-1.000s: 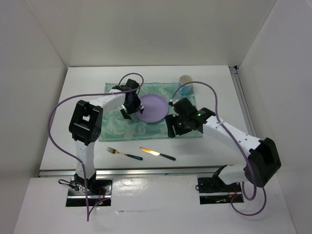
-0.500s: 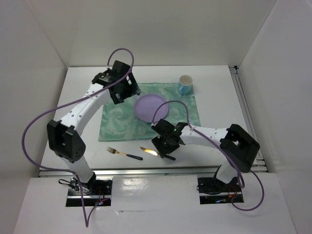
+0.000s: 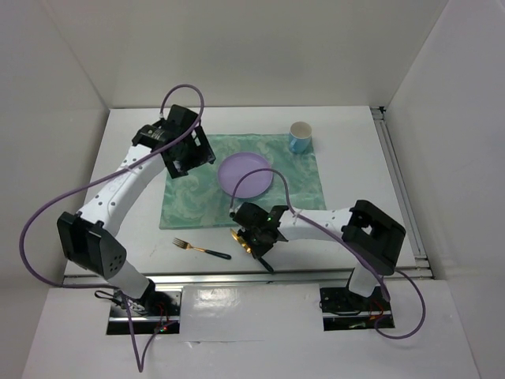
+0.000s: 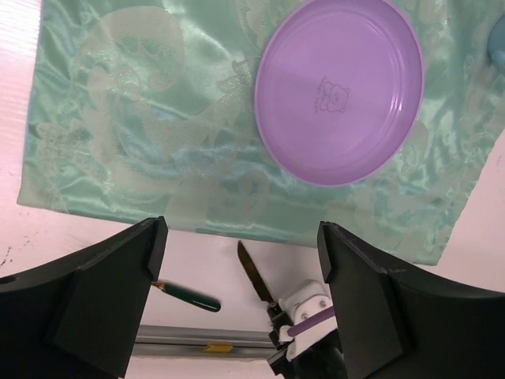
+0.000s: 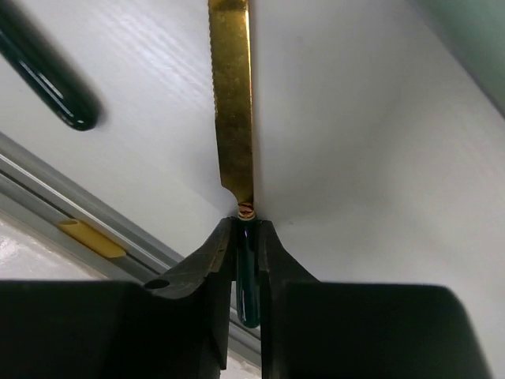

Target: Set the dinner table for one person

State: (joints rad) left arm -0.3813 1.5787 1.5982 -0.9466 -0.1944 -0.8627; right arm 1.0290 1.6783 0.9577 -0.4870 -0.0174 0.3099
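Observation:
The robot's right gripper needs to lift next, swing outward and let go of the knife beside the plate, because the bare cloth there lies to the plate's right in the top view.
The white dinner table carries a teal patterned cloth with a purple plate on it. A blue cup stands at the cloth's far right corner. A gold knife with a dark green handle lies on the table in front of the cloth. My right gripper is shut on the knife's handle; it also shows in the top view. A gold fork with a green handle lies to its left. My left gripper is open and empty, high over the cloth's left side.
A metal rail runs along the table's near edge, just in front of the knife handle. White walls enclose the table at the back and on both sides. The left wrist view shows the plate, the cloth and the fork handle.
My left gripper has lifted off the plate's edge and drawn back to the left. My right arm has swung from the cloth down to the knife and shut on its handle.

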